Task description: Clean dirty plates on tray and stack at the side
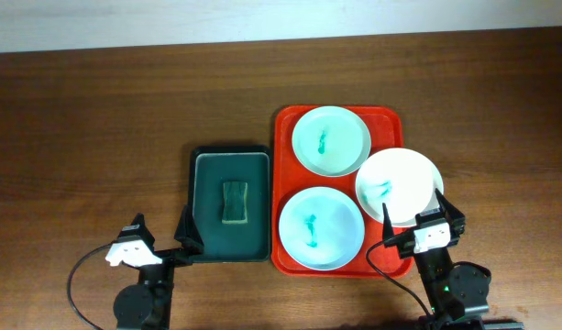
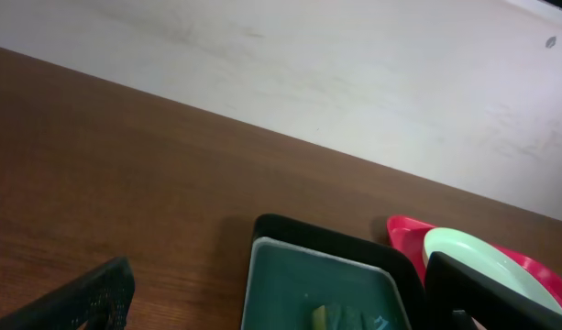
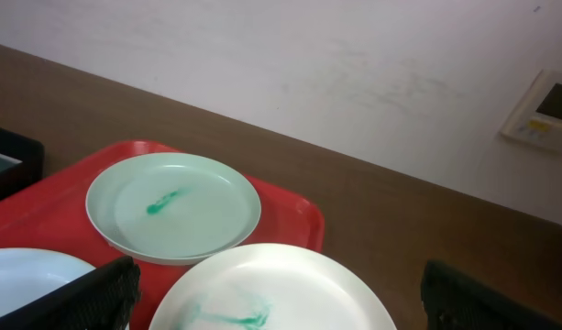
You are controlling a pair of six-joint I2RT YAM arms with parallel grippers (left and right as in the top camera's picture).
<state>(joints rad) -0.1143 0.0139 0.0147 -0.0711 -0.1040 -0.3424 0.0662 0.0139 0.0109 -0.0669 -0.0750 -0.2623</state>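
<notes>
My right gripper should tip downward, move across and go down onto the blue plate's rim on the side facing the white plate, because bare red tray [image 1: 285, 124] can be seen beside that rim.
A red tray [image 1: 285, 124] holds three plates, each with a teal smear. The mint green plate [image 1: 331, 140] is at the back, the pale blue plate [image 1: 321, 227] at the front, and the white plate [image 1: 400, 186] overlaps the tray's right rim. My right gripper [image 1: 416, 213] is open and empty just in front of the white plate [image 3: 271, 289]; the mint plate [image 3: 173, 206] lies beyond it. My left gripper [image 1: 161, 231] is open and empty at the front left, beside a dark green tray [image 1: 230, 165] with a sponge [image 1: 234, 202].
The dark green tray [image 2: 317, 284] with the sponge [image 2: 331, 317] lies left of the red tray [image 2: 404, 236]. Bare brown table spreads to the left and back. A pale wall runs behind the table.
</notes>
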